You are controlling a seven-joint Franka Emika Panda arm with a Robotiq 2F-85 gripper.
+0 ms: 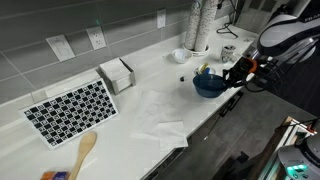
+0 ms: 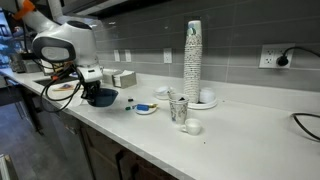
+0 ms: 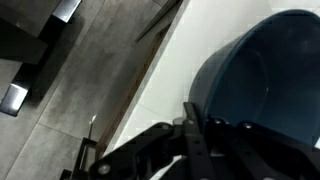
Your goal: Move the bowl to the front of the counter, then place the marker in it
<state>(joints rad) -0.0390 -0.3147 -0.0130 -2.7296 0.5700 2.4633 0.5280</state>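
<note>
My gripper will next lower the bowl by its rim onto the front of the counter and let go of it there, because the bowl is already over that spot but still held above the surface.
The dark blue bowl point(image 1: 207, 85) is held just above the counter near its front edge in both exterior views point(image 2: 102, 97). It fills the right of the wrist view point(image 3: 262, 75). My gripper point(image 1: 232, 75) is at the bowl's rim on its edge side point(image 2: 88, 92). In the wrist view the gripper point(image 3: 200, 130) has one finger outside the wall and the other inside, shut on the rim. A small slim thing with yellowish-green tints, likely the marker point(image 1: 199, 68), lies on a small white plate just behind the bowl. A tiny black object point(image 1: 182, 78) lies nearby.
A small white bowl point(image 1: 180, 55) and a tall cup stack point(image 2: 193, 55) stand at the back. A napkin holder point(image 1: 117, 73), a checkered mat point(image 1: 70, 108), a wooden spatula point(image 1: 85, 152) and a paper sheet point(image 1: 155, 115) lie further along. The floor point(image 3: 70, 90) drops past the counter edge.
</note>
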